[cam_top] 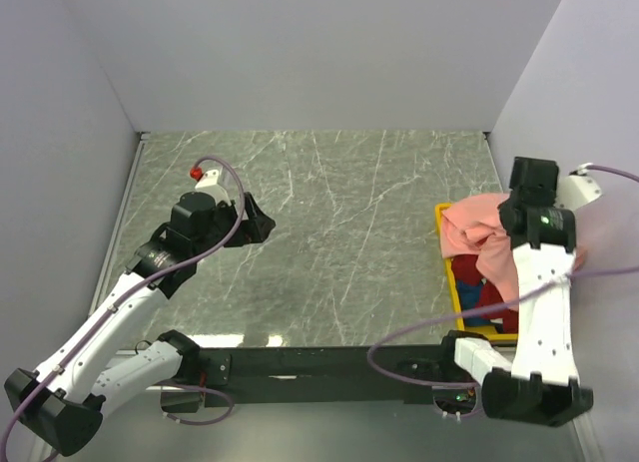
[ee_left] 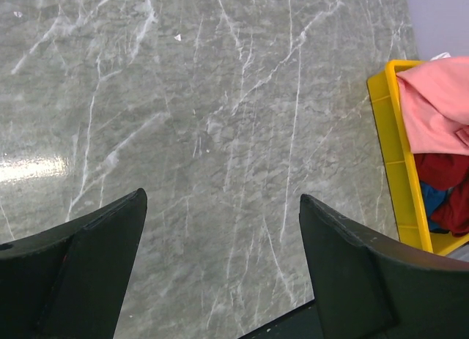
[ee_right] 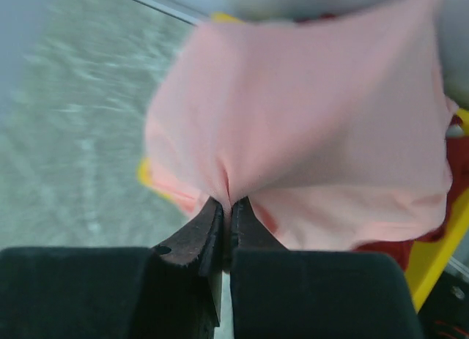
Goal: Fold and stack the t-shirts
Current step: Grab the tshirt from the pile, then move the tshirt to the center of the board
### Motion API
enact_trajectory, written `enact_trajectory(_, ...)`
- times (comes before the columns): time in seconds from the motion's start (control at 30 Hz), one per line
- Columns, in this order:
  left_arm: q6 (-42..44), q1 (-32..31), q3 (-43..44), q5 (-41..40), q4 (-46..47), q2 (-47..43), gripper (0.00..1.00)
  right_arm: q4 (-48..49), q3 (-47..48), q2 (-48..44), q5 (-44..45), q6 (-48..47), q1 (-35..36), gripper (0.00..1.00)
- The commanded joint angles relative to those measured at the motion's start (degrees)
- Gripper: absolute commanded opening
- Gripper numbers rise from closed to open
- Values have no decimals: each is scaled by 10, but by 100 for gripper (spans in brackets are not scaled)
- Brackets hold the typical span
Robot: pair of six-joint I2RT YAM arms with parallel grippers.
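Bare marble tabletop lies to the left of the bin [cam_top: 445, 252] in the top view. My right gripper should next lift the t-shirt, swing it past the bin's edge and let go of the t-shirt from high above the bare tabletop.
A salmon-pink t-shirt [cam_top: 477, 229] hangs lifted over the yellow bin [cam_top: 445, 252] at the table's right edge. My right gripper [ee_right: 229, 201] is shut on a pinched fold of this pink t-shirt [ee_right: 308, 127]; the gripper itself is hidden under its wrist in the top view. A deep red t-shirt [cam_top: 479, 297] with a bit of dark blue cloth [cam_top: 477, 313] lies in the bin below; both also show in the left wrist view [ee_left: 443, 170]. My left gripper [cam_top: 262, 223] is open and empty above the left part of the table, far from the bin.
The yellow bin [ee_left: 388, 145] sits against the right wall. White walls close the table on the left, back and right. The grey marble table [cam_top: 339, 223] spreads between the arms. A black rail [cam_top: 319, 362] runs along the near edge.
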Motion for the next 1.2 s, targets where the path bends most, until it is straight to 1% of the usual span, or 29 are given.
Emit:
enact_trajectory(0.0,-2,1,29,8,2,-6,90,29,65,-56,-56,-61,-3,0)
enact_trajectory(0.07,-2,1,30,8,3,-7,90,44,93,-69,-91,-80,-3,0)
enact_trajectory(0.1,-4,1,31,8,4,-7,90,55,100,-79,-137,-91,-3,0)
enact_trajectory(0.13,-5,1,32,8,6,-8,90,66,120,-79,-155,-98,-3,0)
enact_trajectory(0.17,-6,1,34,8,8,-8,90,69,130,-72,-171,-101,-2,0)
enact_trajectory(0.2,-9,2,36,8,9,-9,90,73,141,-67,-208,-106,8,0)
enact_trajectory(0.27,-11,1,44,8,8,-9,90,79,179,-39,-232,-109,28,0)
enact_trajectory(0.3,-12,1,47,8,7,-9,90,82,194,-29,-233,-113,70,0)
enact_trajectory(0.37,-15,1,57,-19,4,-9,90,70,256,8,-187,-114,139,0)
enact_trajectory(0.4,-18,1,61,-23,2,-10,90,69,276,19,-180,-116,195,0)
enact_trajectory(0.43,-20,1,65,-30,1,-10,90,72,313,31,-181,-116,215,0)
enact_trajectory(0.5,-26,1,74,-52,-2,-11,91,79,348,63,-184,-112,259,0)
enact_trajectory(0.53,-29,2,77,-61,-2,-11,91,83,382,75,-185,-111,297,0)
enact_trajectory(0.6,-34,2,88,-89,-9,-15,91,92,415,108,-192,-111,340,0)
enact_trajectory(0.63,-36,2,93,-99,-11,-17,91,98,453,121,-190,-113,359,0)
enact_trajectory(0.67,-38,2,101,-110,-14,-21,92,99,474,148,-189,-114,400,0)
enact_trajectory(0.7,-43,2,106,-135,-21,-22,91,100,496,163,-189,-119,417,0)
enact_trajectory(0.73,-44,4,110,-144,-23,-25,91,101,544,179,-192,-121,437,0)
enact_trajectory(0.77,-44,4,122,-153,-25,-29,90,99,571,210,-194,-125,465,0)
enact_trajectory(0.8,-43,5,128,-167,-29,-31,90,98,597,225,-198,-132,477,0)
enact_trajectory(0.83,-42,6,139,-174,-37,-33,90,90,646,240,-201,-133,483,0)
enact_trajectory(0.9,-41,6,148,-188,-41,-35,90,91,682,267,-215,-130,493,0)
enact_trajectory(1.0,-39,7,155,-199,-48,-40,89,125,642,245,-226,-128,492,0)
enact_trajectory(1.03,-41,7,153,-204,-48,-41,89,153,595,235,-217,-129,491,0)
enact_trajectory(1.07,-41,7,150,-206,-46,-43,89,161,574,218,-207,-130,488,0)
enact_trajectory(1.1,-44,7,145,-205,-44,-44,88,173,536,214,-202,-133,470,0)
enact_trajectory(1.17,-54,7,129,-199,-31,-44,87,175,504,214,-234,-119,434,0)
